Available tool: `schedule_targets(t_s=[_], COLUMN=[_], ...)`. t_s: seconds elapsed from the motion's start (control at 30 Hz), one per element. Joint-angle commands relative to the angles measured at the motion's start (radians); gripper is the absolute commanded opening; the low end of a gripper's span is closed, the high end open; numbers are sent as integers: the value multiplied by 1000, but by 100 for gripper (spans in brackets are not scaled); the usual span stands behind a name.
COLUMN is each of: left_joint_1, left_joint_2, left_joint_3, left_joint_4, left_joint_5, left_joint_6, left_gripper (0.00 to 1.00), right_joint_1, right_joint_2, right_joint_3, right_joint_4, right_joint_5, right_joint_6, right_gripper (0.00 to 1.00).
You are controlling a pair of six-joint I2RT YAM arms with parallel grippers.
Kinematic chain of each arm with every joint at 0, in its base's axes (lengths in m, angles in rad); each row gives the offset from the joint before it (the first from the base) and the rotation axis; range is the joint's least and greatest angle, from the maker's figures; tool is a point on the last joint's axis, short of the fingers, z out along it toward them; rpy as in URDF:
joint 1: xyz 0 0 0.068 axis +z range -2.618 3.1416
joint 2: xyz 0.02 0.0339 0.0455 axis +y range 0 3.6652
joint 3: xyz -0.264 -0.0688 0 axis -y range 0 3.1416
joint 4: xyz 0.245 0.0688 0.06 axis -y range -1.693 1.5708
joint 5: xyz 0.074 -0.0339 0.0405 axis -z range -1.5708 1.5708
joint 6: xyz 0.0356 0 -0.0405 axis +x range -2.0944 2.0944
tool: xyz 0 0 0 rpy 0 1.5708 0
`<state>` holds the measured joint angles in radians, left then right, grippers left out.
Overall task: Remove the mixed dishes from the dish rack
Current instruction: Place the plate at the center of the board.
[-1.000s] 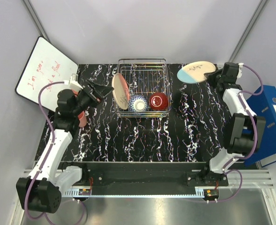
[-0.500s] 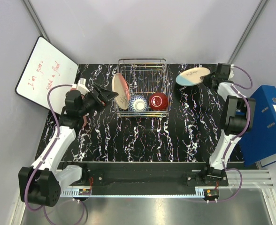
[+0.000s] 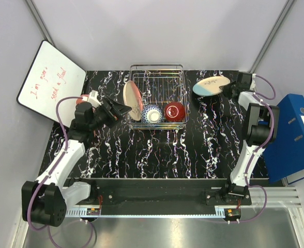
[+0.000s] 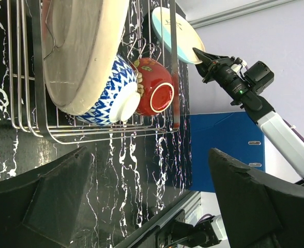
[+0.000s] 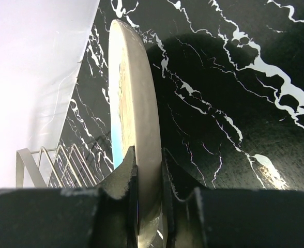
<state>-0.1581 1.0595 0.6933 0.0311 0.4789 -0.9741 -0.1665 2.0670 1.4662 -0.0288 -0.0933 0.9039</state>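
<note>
My right gripper is going to ease the blue-edged plate (image 3: 212,85) down a little over the tabletop beside the rack next and let go of the plate's rim, as that marbled patch is bare.
The wire dish rack (image 3: 156,66) stands at the back middle. In it a pink-edged plate (image 3: 133,99) stands on edge at the left, beside a blue-white bowl (image 3: 152,113) and a red bowl (image 3: 175,110). My left gripper (image 3: 122,107) is open and empty just left of the rack; its view shows the plate (image 4: 79,57), both bowls (image 4: 110,90) (image 4: 154,93) and the rack wires (image 4: 90,137). My right gripper (image 3: 227,88) is shut on the rim of the blue-edged plate (image 3: 212,85) (image 5: 134,129), right of the rack. A salmon cup (image 3: 80,100) peeks out behind the left arm.
A whiteboard (image 3: 51,82) leans at the far left. A blue binder (image 3: 297,134) stands off the table's right edge. Black marbled table surface (image 3: 157,155) lies in front of the rack. Grey walls close the back.
My right gripper has carried the blue-edged plate left and a little down, closer to the rack. My left gripper has moved down, beside the rack's left side.
</note>
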Motion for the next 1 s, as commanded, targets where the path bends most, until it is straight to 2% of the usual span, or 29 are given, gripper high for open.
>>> schedule_targets(t_s=[0.0, 0.2, 0.47, 0.7, 0.83, 0.97], left_joint_1=[-6, -23, -58, -86, -96, -109], left_joint_2=[14, 34, 85, 115, 123, 129], left_joint_3=[-6, -11, 14, 21, 23, 25], left_joint_4=[30, 27, -3, -11, -11, -11], left_joint_5=[3, 0, -16, -19, -20, -20], left_joint_6=[15, 12, 23, 17, 18, 17], left_gripper=[99, 99, 99, 99, 99, 99], right_joint_1=[-7, -13, -21, -24, -24, -24], right_joint_2=[24, 45, 131, 165, 156, 140], right_joint_3=[-15, -46, 34, 66, 52, 33], right_joint_4=[-45, -94, -261, -325, -332, -335], right_joint_5=[53, 76, 44, 7, 9, 0], right_joint_6=[-11, -34, -65, -74, -74, -74], right_gripper=[0, 0, 0, 10, 13, 24])
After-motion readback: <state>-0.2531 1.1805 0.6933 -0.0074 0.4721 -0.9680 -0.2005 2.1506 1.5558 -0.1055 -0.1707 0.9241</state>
